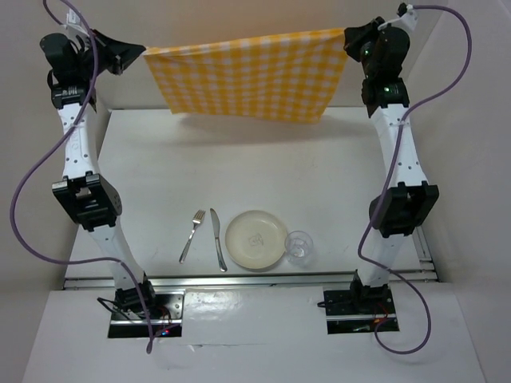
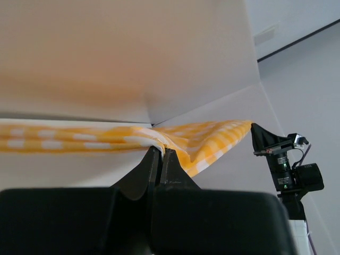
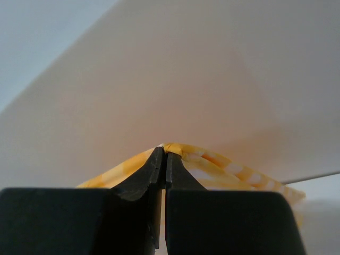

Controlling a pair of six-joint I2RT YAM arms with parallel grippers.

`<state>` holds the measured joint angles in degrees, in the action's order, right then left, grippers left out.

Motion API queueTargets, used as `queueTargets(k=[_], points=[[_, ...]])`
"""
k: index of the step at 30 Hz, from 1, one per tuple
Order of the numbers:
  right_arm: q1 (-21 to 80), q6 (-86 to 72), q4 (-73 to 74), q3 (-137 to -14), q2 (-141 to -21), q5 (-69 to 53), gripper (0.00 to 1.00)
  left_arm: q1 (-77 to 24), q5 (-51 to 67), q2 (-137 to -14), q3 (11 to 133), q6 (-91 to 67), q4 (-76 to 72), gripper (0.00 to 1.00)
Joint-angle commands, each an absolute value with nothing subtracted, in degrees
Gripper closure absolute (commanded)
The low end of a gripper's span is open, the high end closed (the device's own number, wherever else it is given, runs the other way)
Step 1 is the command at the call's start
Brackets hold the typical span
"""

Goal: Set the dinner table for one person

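Note:
I will next lower my left gripper and draw it back toward the base, to release the cloth's corner on bare tabletop beyond the fork.
A yellow-and-white checked cloth point(image 1: 247, 76) hangs stretched in the air over the far side of the white dinner table point(image 1: 239, 167). My left gripper point(image 1: 140, 53) is shut on the cloth's left corner, and my right gripper point(image 1: 348, 37) is shut on its right corner. In the left wrist view the jaws point(image 2: 161, 151) pinch the cloth point(image 2: 207, 141), with the right arm's gripper point(image 2: 265, 139) at the cloth's other end. In the right wrist view the jaws point(image 3: 164, 151) clamp a fold of the cloth point(image 3: 212, 162).
Near the table's front edge lie a fork point(image 1: 192, 234) and a knife point(image 1: 217, 238), side by side. To their right sits a cream plate point(image 1: 256, 239), then a clear glass point(image 1: 299, 246). White walls enclose the table at the back and sides.

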<state>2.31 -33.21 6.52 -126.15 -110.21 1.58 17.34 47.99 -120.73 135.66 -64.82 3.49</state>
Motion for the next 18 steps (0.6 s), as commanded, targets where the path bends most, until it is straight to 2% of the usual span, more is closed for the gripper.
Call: queueTargets(k=[1, 7, 10, 14, 18], points=[[1.5, -33.7, -0.1, -115.7, -102.8, 1.8, 1.00, 18.9, 49.7, -113.2, 127.0, -65.4, -3.2, 1.00], [1.5, -37.3, -2.5, -92.4, -89.9, 0.4, 1.00, 20.0, 50.9, -99.4, 93.9, -62.1, -9.5, 1.00], [1.5, -39.7, -1.8, -80.4, -83.9, -0.8, 1.00, 20.6, 50.9, -93.4, 80.8, -57.6, -7.8, 1.00], [1.5, -42.4, 0.7, -63.8, -77.4, -3.5, 1.00, 21.2, 48.3, -89.2, 69.1, -51.2, -0.1, 1.00], [1.5, -43.0, 3.1, -53.6, -72.1, -6.4, 1.00, 21.2, 47.3, -87.3, 58.6, -49.0, 2.5, 1.00]])
